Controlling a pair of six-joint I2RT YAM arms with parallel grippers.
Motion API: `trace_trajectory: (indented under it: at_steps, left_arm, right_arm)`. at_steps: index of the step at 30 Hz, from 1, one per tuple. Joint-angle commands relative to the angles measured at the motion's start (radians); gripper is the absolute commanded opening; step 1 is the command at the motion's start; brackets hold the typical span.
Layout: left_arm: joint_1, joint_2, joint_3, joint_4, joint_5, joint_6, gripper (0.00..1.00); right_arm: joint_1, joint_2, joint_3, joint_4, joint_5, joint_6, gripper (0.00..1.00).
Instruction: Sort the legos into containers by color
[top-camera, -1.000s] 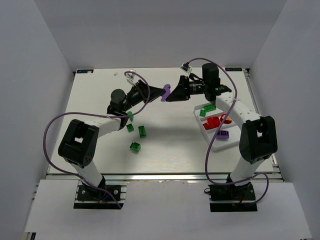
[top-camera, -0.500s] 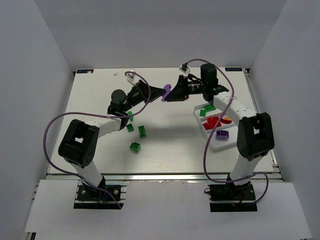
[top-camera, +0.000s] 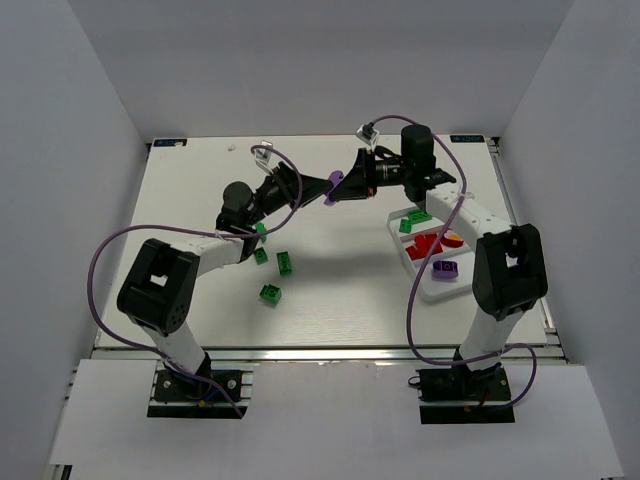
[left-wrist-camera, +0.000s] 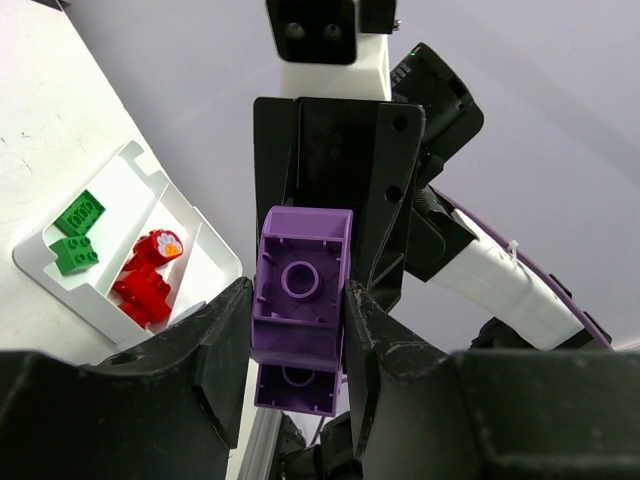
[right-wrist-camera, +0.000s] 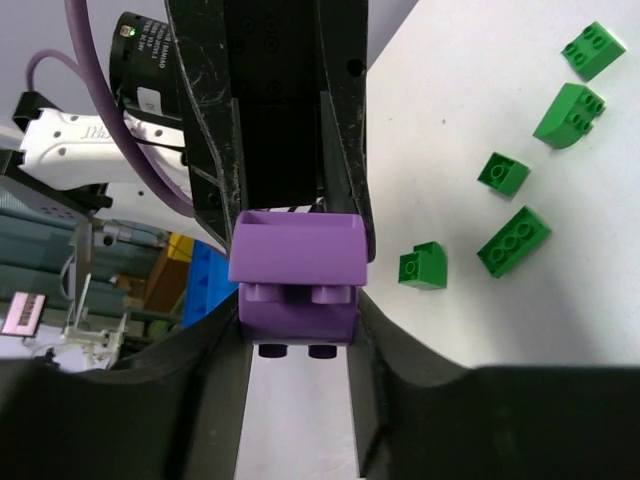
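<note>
The container section with a purple lego is below my right gripper, to its right in the top view. I will swing back over it, lower and release.
A two-piece purple lego (top-camera: 335, 186) hangs in the air over the middle back of the table, between both grippers. My left gripper (top-camera: 326, 185) is shut on it; in the left wrist view the fingers press both sides of the lego (left-wrist-camera: 300, 290). My right gripper (top-camera: 346, 184) faces it from the right and its fingers also close on the lego (right-wrist-camera: 297, 258). The white tray (top-camera: 421, 291) lies at the right with green (top-camera: 414, 220), red (top-camera: 432, 245) and purple (top-camera: 445, 268) legos in separate compartments. Several green legos (top-camera: 270, 293) lie loose on the table.
The loose green legos sit left of centre, under the left arm, and also show in the right wrist view (right-wrist-camera: 514, 241). The tray shows in the left wrist view (left-wrist-camera: 215, 258). White walls enclose the table on three sides. Purple cables loop off both arms.
The right gripper's wide-open jaws have moved in from the right and closed around the purple lego that the left gripper holds. The left arm has barely moved.
</note>
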Motion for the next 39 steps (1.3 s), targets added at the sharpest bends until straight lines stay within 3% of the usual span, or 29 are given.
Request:
trace_trajectory:
  at_steps: [1,5,10,15,16,18,19,20,23,25,32,39]
  left_arm:
    - [-0.009,-0.021,-0.003,0.054,-0.005,-0.012,0.12]
    - [-0.009,-0.019,0.006,0.049,-0.002,-0.005,0.12]
    - [-0.006,-0.016,0.049,0.008,0.008,0.032,0.12]
    - [0.001,0.005,0.067,0.054,0.020,0.017,0.12]
    - [0.001,0.016,0.072,0.057,0.023,0.012,0.12]
    - [0.000,0.025,0.077,0.061,0.032,0.011,0.12]
    - [0.000,0.031,0.075,0.063,0.034,0.009,0.12]
    - [0.001,0.034,0.075,0.061,0.037,0.009,0.12]
    - [-0.002,0.041,0.072,0.035,0.047,0.028,0.12]
    - [-0.008,0.042,0.078,-0.003,0.057,0.064,0.12]
    - [-0.112,0.068,0.178,-0.311,0.072,0.265,0.12]
    - [-0.206,0.111,0.239,-0.475,0.061,0.389,0.11]
  right_arm:
    - [0.002,0.006,0.032,0.063,-0.016,0.010,0.34]
    - [0.001,-0.014,0.013,0.053,-0.035,-0.006,0.17]
    - [-0.025,-0.073,-0.012,-0.124,-0.075,-0.183,0.00]
    - [-0.093,-0.164,-0.095,-0.280,-0.101,-0.337,0.00]
    - [-0.122,-0.190,-0.098,-0.394,-0.092,-0.465,0.00]
    - [-0.166,-0.207,-0.078,-0.574,-0.023,-0.639,0.00]
    - [-0.180,-0.222,-0.069,-0.740,0.011,-0.722,0.00]
    - [-0.196,-0.230,-0.063,-0.806,0.075,-0.866,0.00]
    - [-0.272,-0.282,-0.108,-0.927,0.175,-0.988,0.00]
    - [-0.329,-0.328,-0.138,-0.957,0.244,-1.022,0.00]
    - [-0.441,-0.437,-0.265,-0.955,0.695,-1.085,0.00]
    - [-0.498,-0.448,-0.356,-0.853,0.935,-1.117,0.00]
